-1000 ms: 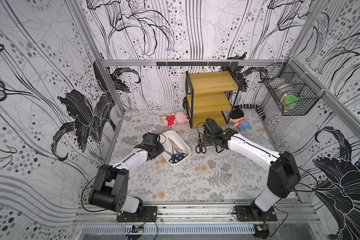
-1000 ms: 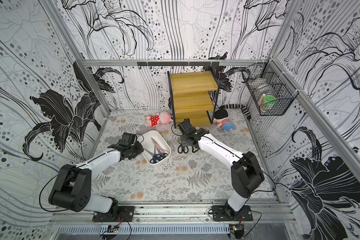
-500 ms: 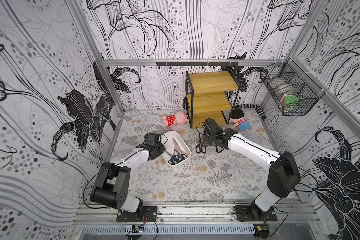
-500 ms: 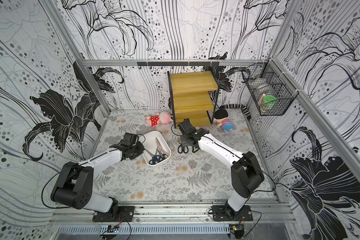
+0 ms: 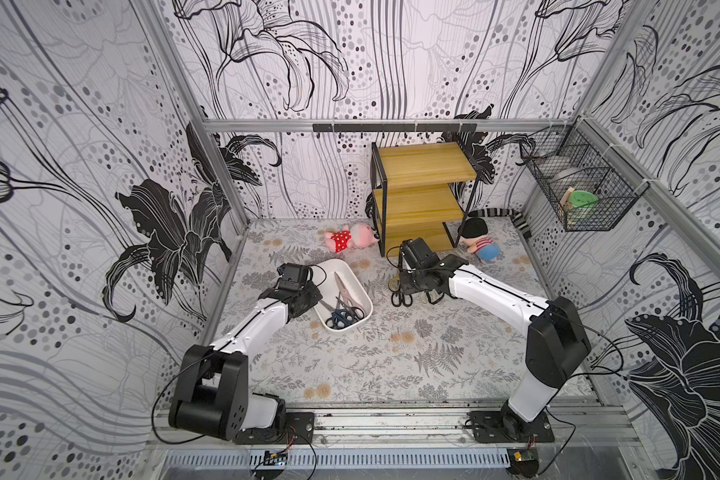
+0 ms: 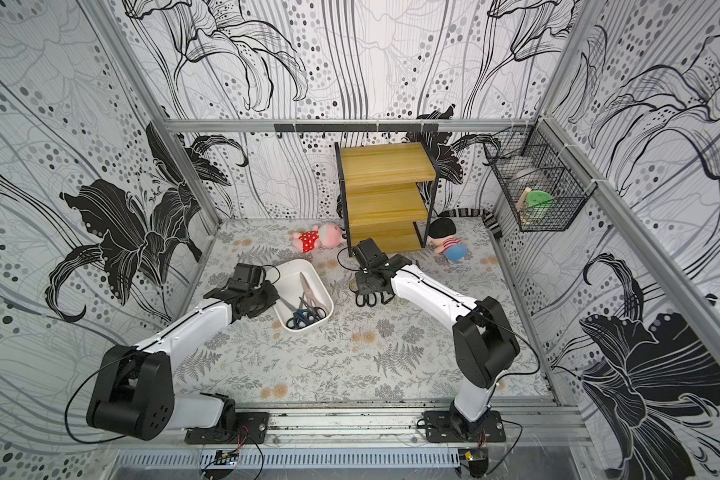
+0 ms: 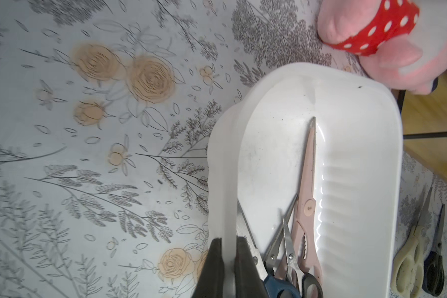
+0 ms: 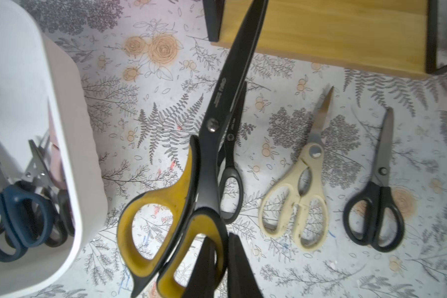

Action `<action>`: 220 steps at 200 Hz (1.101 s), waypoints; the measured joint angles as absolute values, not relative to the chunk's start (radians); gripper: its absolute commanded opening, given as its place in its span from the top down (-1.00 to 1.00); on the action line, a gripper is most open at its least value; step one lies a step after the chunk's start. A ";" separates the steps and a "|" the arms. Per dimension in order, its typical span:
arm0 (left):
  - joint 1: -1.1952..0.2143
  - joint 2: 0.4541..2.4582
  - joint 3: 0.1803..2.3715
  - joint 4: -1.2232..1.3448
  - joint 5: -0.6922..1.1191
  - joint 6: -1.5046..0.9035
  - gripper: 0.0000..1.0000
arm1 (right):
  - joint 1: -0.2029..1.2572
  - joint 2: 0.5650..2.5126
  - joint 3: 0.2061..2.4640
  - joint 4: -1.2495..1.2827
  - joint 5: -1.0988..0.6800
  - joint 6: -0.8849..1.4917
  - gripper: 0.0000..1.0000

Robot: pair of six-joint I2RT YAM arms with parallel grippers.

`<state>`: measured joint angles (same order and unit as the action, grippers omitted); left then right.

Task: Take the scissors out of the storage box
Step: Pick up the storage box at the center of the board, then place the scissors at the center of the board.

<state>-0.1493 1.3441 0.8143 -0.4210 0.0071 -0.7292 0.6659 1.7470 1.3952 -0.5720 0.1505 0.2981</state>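
Observation:
I will next lower my right gripper and move it toward the white storage box to let go of the handle loop, because open mat (image 5: 382, 296) (image 8: 146, 144) beside that box lies below it.
The white storage box (image 5: 337, 270) (image 6: 296, 270) lies on the floral mat left of centre. My left gripper (image 7: 227, 241) is shut on its near side wall (image 7: 222, 180), one finger inside and one outside. Inside the box lie pale pink scissors (image 7: 307, 185), a dark blue-handled pair (image 7: 276, 286) and a black-handled pair (image 7: 311, 282). My right gripper (image 8: 221, 238) is shut on a handle loop of the yellow-black scissors (image 8: 204, 160), right of the box (image 8: 70, 129). A small black pair (image 8: 231, 180) lies under them, with cream scissors (image 8: 299, 201) and another black pair (image 8: 377, 206) beside.
A wooden shelf with a black frame (image 5: 420, 195) stands just behind the right gripper (image 5: 408, 286). A pink plush (image 5: 348, 239) and a black-haired doll (image 5: 479, 241) lie at the back of the mat. A wire basket (image 5: 582, 195) hangs on the right wall.
My left gripper has closed its jaws on the box's side wall. The right arm and the scissors it holds have moved slightly left.

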 measured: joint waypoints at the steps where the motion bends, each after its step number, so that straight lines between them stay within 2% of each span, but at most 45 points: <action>1: -0.147 1.342 0.814 -0.421 0.007 -0.728 1.00 | 0.666 1.750 1.396 -0.571 0.146 0.297 1.00; 48: -0.078 1.209 0.721 -0.427 -0.028 -0.672 1.00 | 0.670 1.864 1.440 -0.538 0.023 0.251 1.00; 111: -0.078 1.018 0.598 -0.410 -0.106 -0.664 1.00 | 0.686 1.971 1.446 -0.474 -0.008 0.223 1.00; 173: -0.078 0.883 0.493 -0.285 -0.172 -0.616 1.00 | 0.686 2.038 1.449 -0.433 -0.023 0.223 1.00; 220: -0.081 0.841 0.474 -0.231 -0.204 -0.569 1.00 | 0.686 2.074 1.453 -0.428 -0.023 0.223 1.00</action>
<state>-0.0807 0.8413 0.4736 -0.2314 -0.2035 -0.5690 0.6861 2.0743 1.4532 -0.4278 -0.0227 0.2234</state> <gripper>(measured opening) 0.086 0.109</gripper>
